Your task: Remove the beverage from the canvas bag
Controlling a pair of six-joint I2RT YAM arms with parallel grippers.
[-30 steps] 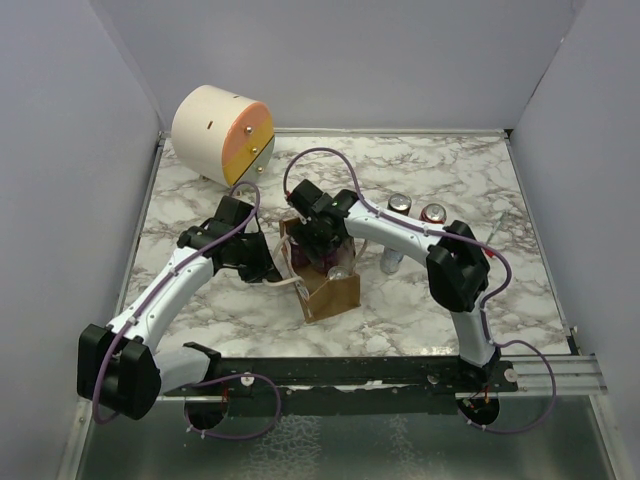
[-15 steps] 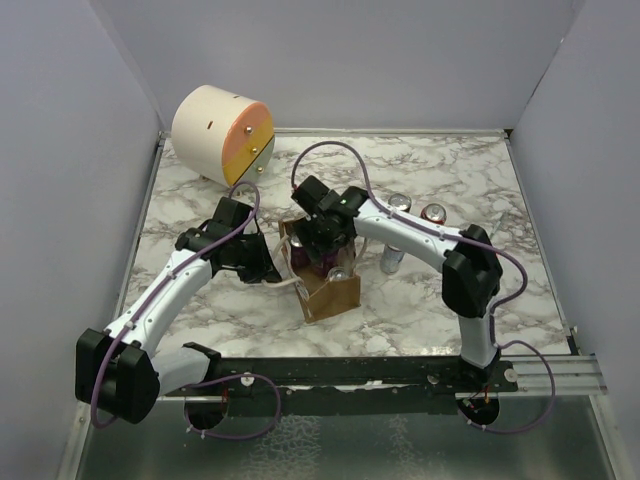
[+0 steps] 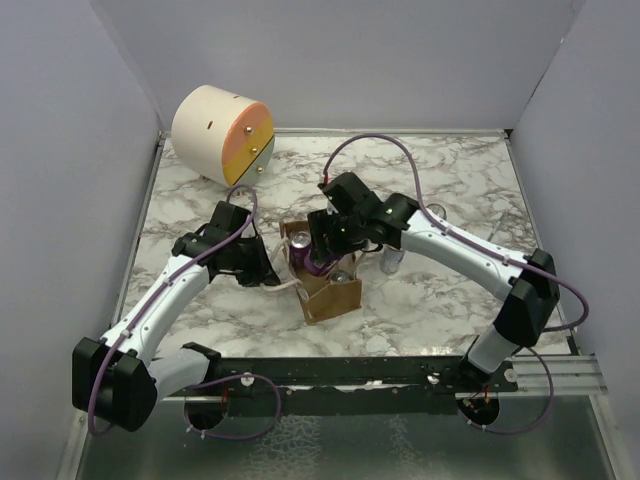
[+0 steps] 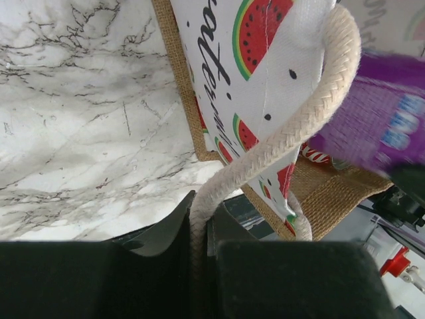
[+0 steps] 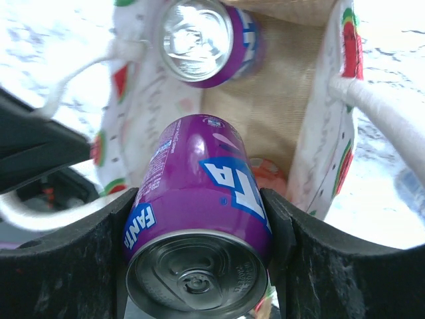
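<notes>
I will lift across to the bare tabletop past the silver can, right of my right gripper in the top view, then lower the purple can and release.
The tan canvas bag (image 3: 330, 292) stands mid-table, its watermelon-print side (image 4: 265, 60) facing the left wrist camera. My right gripper (image 3: 318, 245) is shut on a purple Fanta can (image 5: 199, 193) and holds it tilted over the bag's open mouth. The can also shows in the top view (image 3: 304, 258). A second purple can (image 5: 206, 40) stands inside the bag, with a red can (image 5: 269, 176) partly hidden below. My left gripper (image 4: 199, 226) is shut on the bag's white rope handle (image 4: 299, 126), at the bag's left side (image 3: 268, 272).
A cream-and-orange drum (image 3: 222, 135) lies at the back left. A silver can (image 3: 392, 262) stands right of the bag, under the right forearm. Grey walls close in the marble table (image 3: 200, 200) on three sides.
The right gripper has risen with the purple can, which now shows above the bag's rim. The right arm's elbow has swung out to the right. The left gripper still holds the handle.
</notes>
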